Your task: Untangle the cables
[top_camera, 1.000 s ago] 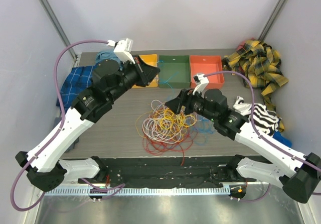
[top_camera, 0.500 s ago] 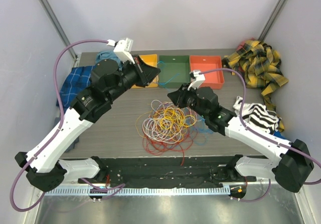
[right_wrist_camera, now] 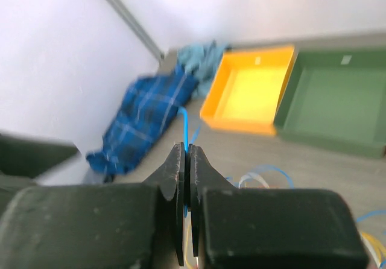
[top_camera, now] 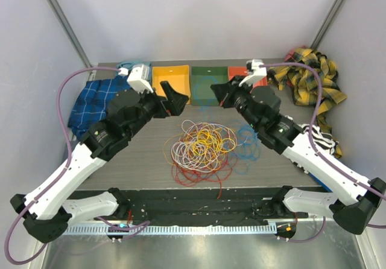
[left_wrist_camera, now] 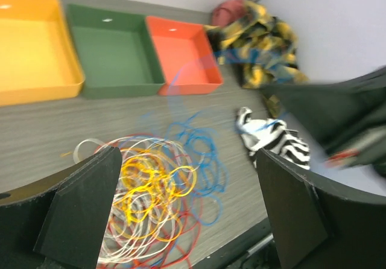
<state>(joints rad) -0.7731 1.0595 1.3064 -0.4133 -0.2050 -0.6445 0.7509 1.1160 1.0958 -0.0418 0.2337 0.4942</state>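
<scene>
My right gripper carries the thin blue cable outward over the green tray next and releases it there, because that tray stands open and empty.
The cables lie in a tangled pile of red, orange, yellow and white loops at mid-table, with blue loops spread on its right side. My right gripper hovers in front of the trays, shut on a thin blue cable that sticks up from its tips. My left gripper hangs open behind and left of the pile, nothing between its fingers. In the left wrist view the pile lies below the gripper, and a blurred blue strand rises toward the right arm.
Yellow, green and orange trays line the back edge. A blue plaid cloth lies at the left, a yellow plaid cloth at back right, and a striped cloth under the right arm.
My right gripper took a blue cable from my left gripper in the air and rose back toward the trays. My left gripper went from shut to open and drew slightly back.
</scene>
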